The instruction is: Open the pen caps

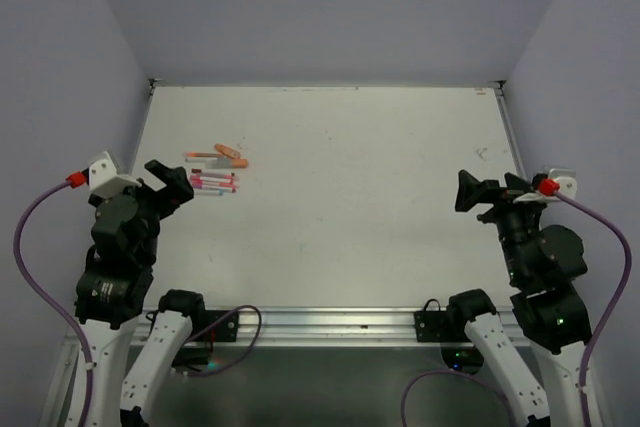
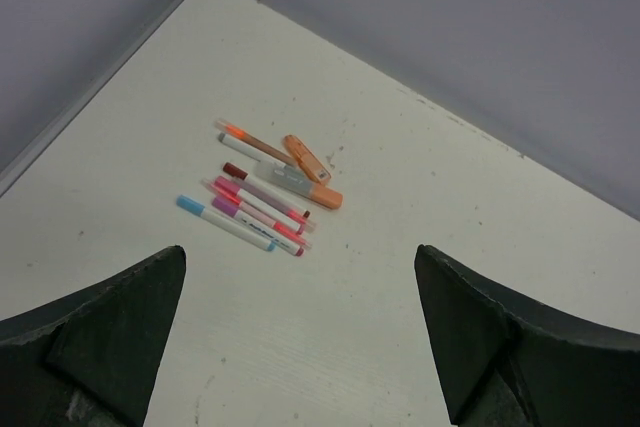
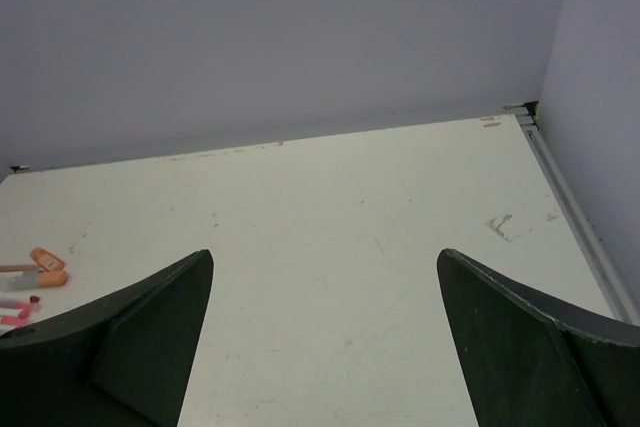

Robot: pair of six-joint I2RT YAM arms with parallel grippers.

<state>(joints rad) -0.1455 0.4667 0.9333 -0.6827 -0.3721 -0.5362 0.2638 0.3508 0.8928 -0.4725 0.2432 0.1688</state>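
Note:
My left gripper moves down next and turns to straddle the blue cap [image 2: 190, 205], which lies below it, since that marker rests at the cluster's open edge.
The pens [image 1: 214, 171] lie in a small cluster on the table's left side: several thin pale markers with pink, purple, blue and red caps [image 2: 228, 185], plus two thicker orange markers [image 2: 306, 159]. The caps look seated on the thin pens, and a short orange piece lies loose beside a thicker orange marker. My left gripper [image 1: 170, 179] is open and empty, just left of the cluster and above the table; the pens lie ahead of its fingers [image 2: 110, 327] in the left wrist view. My right gripper [image 1: 470, 191] is open and empty far to the right. The right wrist view catches an orange marker [image 3: 48, 263] at its left edge.
The white table [image 1: 350, 197] has a metal rail along its near edge [image 1: 330, 322] and raised edges at left and right. Lilac walls enclose the back and sides. A faint scuff mark [image 3: 505, 224] lies near the far right corner.

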